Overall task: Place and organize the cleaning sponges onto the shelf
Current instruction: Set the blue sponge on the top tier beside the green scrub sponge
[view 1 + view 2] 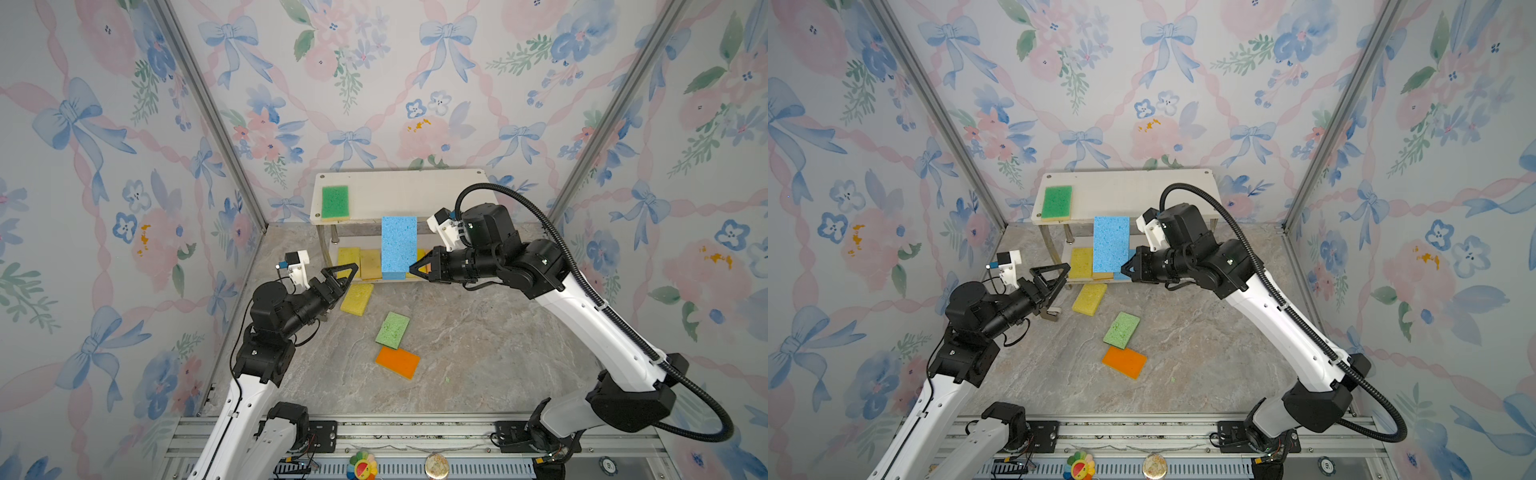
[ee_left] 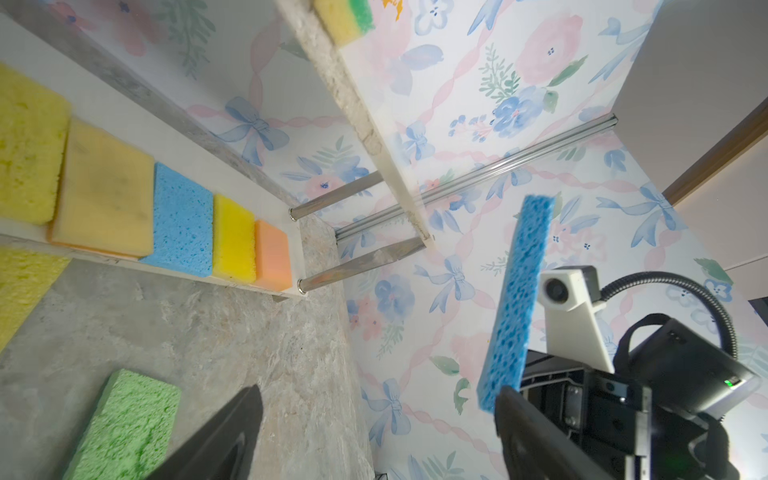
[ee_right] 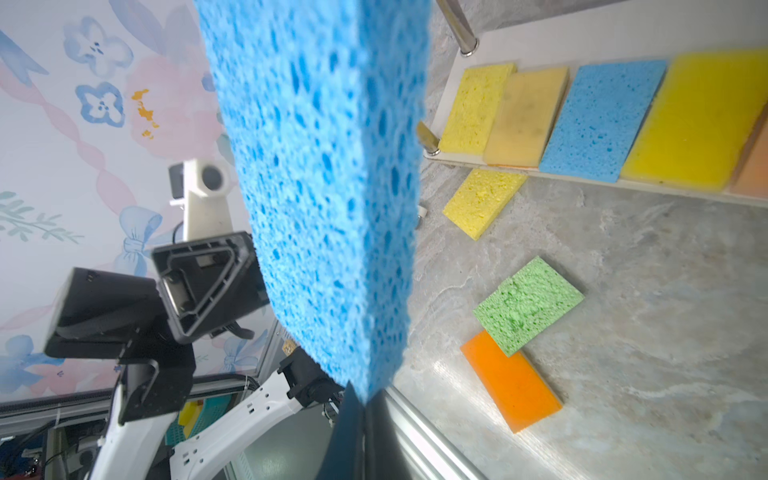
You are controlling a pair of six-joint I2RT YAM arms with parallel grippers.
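I will move the blue sponge outward with my right gripper next, onto the bare top board beside the dark green sponge, and let go of the blue sponge's edge.
My right gripper is shut on the lower edge of a blue sponge, holding it upright in front of the shelf. My left gripper stands open and empty just left of it, above a yellow sponge on the table. A dark green sponge lies on the top board's left end. The lower board carries a row: yellow, stained tan, blue, yellow, peach.
A light green sponge and an orange sponge lie touching in the middle of the marble table. Wallpapered walls close in both sides and the back. A metal rail runs along the front edge.
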